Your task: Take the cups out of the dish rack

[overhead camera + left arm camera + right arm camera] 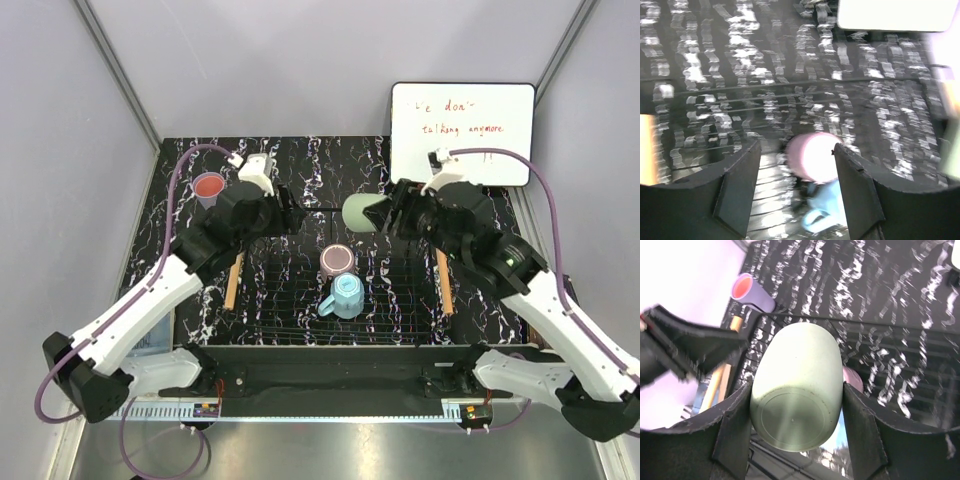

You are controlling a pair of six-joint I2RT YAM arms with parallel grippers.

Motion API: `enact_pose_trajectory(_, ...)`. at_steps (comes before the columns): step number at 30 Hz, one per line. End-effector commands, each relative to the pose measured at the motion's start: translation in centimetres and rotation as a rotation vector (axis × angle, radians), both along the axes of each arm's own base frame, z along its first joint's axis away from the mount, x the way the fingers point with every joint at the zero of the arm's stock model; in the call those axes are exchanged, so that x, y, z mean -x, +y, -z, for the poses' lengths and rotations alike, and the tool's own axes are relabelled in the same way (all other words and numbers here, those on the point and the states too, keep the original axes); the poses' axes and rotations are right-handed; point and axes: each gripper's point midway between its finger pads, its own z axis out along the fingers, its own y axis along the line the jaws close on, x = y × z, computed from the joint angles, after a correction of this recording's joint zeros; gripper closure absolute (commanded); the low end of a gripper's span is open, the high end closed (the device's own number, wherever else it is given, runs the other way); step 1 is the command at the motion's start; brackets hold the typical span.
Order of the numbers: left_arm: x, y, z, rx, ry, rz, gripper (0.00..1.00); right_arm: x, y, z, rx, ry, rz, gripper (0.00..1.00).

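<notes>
My left gripper turns and reaches to the right in the top view onto the pale green cup's rim next, while the cup's base stays held.
The black wire dish rack [290, 305] lies mid-table. In it stand the mauve-brown cup [338, 259] and, just in front of it, the light blue mug [346, 295]. My right gripper [374, 215] is shut on the pale green cup [356, 213] and holds it on its side above the rack's back edge; the right wrist view shows the cup's base [796, 422] between the fingers. The lavender cup [209, 188] stands on the table at the back left, outside the rack. My left gripper [292, 216] is open and empty above the rack's back left, and its blurred wrist view looks down on the mauve-brown cup [812, 157] and the mug [832, 212].
A white whiteboard [462, 130] leans at the back right. Light wooden bars run along the rack's left side [232, 282] and right side [445, 282]. Grey walls enclose the marbled black table [330, 160]. The two grippers face each other closely over the rack's back edge.
</notes>
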Motion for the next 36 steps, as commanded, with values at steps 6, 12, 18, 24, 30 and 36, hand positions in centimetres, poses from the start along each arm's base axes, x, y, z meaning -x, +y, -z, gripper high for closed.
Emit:
enact_pose_trajectory(6,5.4,-3.8,-9.8,0.521,-0.318,0.302,0.35,-2.1,4.5,-3.4,-0.273,-0.168,-0.182,1.00)
enact_pose_trajectory(12,7.9,-4.2,-12.2,0.678,-0.405,0.410,0.35,-2.5,2.7,-4.0,-0.622,-0.174,-0.282,1.00)
enact_pose_trajectory(18,8.3,-5.7,-12.0,0.740,-0.378,0.489,0.35,-1.8,3.5,-4.7,-0.736,-0.194,-0.422,1.00)
enact_pose_trajectory(24,7.2,-6.4,-11.0,0.720,-0.360,0.477,0.36,-1.0,4.1,-5.4,-0.756,-0.210,-0.502,1.00)
enact_pose_trajectory(30,6.5,-6.6,-11.5,0.713,-0.377,0.469,0.37,-0.4,4.3,-4.6,-0.743,-0.172,-0.526,1.00)
enact_pose_trajectory(36,6.3,-7.3,-12.1,0.734,-0.378,0.493,0.39,0.4,4.6,-3.2,-0.736,-0.130,-0.559,1.00)
